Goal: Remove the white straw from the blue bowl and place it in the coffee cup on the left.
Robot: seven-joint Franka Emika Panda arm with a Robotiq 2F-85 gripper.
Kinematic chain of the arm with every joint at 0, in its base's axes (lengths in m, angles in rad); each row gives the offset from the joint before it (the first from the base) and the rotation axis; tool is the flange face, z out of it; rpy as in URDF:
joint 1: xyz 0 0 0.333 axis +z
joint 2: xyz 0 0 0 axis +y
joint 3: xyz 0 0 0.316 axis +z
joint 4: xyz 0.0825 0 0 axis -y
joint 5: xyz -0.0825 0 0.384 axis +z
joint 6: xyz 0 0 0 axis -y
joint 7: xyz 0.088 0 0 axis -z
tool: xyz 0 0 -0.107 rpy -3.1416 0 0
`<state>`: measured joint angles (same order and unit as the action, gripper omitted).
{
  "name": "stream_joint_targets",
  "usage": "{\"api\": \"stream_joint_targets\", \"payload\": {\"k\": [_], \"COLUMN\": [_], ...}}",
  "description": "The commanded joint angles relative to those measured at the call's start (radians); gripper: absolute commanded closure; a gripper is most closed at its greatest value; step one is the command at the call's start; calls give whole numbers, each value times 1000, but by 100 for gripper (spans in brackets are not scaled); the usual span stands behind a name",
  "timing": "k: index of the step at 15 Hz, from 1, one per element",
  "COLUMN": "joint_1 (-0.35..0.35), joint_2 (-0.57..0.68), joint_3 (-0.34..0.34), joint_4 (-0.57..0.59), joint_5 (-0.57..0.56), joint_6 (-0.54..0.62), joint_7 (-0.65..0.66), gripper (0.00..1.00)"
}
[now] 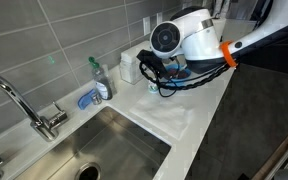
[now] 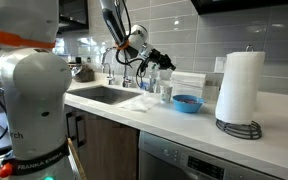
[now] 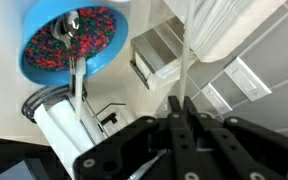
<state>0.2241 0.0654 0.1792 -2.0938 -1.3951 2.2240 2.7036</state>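
Note:
My gripper will next lower toward the pale coffee cup (image 2: 166, 92) beside the blue bowl and release the white straw there, as the gripper is still above the cup.
My gripper (image 3: 181, 108) is shut on the white straw (image 3: 188, 55), a thin pale stick rising from between the fingertips. The blue bowl (image 3: 44, 68), filled with colourful bits and a metal spoon, lies at the wrist view's top left, clear of the straw. In an exterior view the gripper (image 2: 156, 62) hangs above the counter, to the left of the blue bowl (image 2: 187, 102). A small pale cup-like thing (image 2: 166, 93), likely the coffee cup, stands just left of the bowl. In the exterior view over the sink the gripper (image 1: 150, 68) is by the back wall; the cup is visible just below it.
A paper towel roll (image 2: 239, 88) stands right of the bowl. A white box container (image 3: 154, 55) sits by the wall. The sink (image 1: 104, 150), faucet (image 1: 19, 100), soap bottle (image 1: 99, 76) and a flat blue scrubber holder (image 1: 89, 98) lie to one side.

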Motion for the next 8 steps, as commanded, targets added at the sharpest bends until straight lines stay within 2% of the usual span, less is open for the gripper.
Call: {"api": "stream_joint_targets", "payload": {"k": [1,2,3,7,8], "joint_1": [10,11,0,2,2], "joint_2": [-8,0,0,3,3], "joint_3": [23,29,24,30,30], "joint_4": [16,-9,6,1,1], "joint_5": [-41,-43,-33,-33,-33], "joint_6": [-77,-85,-54,-68,-68], "joint_7": [12,25,1,1,1], "gripper": [98,98,94,94,98]}}
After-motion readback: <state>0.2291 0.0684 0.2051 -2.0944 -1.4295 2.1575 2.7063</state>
